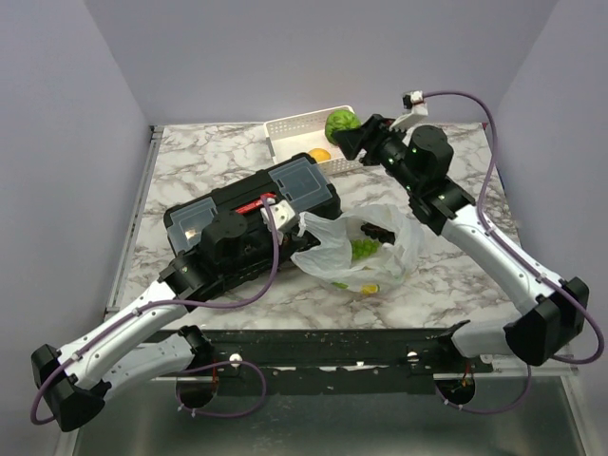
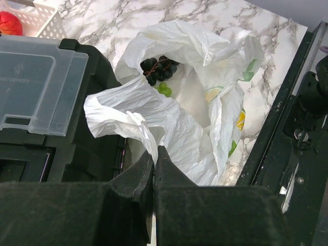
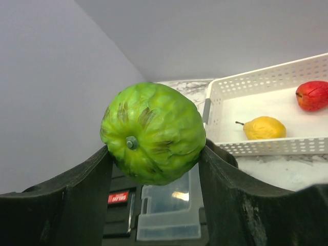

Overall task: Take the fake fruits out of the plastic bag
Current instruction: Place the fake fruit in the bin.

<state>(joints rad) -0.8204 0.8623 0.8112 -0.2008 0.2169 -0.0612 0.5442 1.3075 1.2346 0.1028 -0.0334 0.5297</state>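
Note:
The bumpy green fruit should be released over the bare bottom of the basket behind the pear, so my right gripper will move outward and down, since that spot is outward and below it.
The white plastic bag [image 1: 356, 249] lies open on the marble table; dark grapes [image 2: 158, 68] and a green fruit [image 1: 362, 250] show inside it. My left gripper [image 2: 154, 151] is shut on the bag's edge [image 2: 134, 122] beside the black toolbox. My right gripper [image 3: 154, 154] is shut on a bumpy green fruit [image 3: 152, 131] and holds it in the air over the white basket [image 1: 294, 126] at the back [image 1: 342, 124]. A yellow pear [image 3: 264, 127] and a red fruit [image 3: 312, 95] lie in the basket.
The black toolbox [image 1: 249, 218] with clear lid compartments lies left of the bag. A black rail [image 1: 332, 344] runs along the table's near edge. Grey walls close in on both sides and the back.

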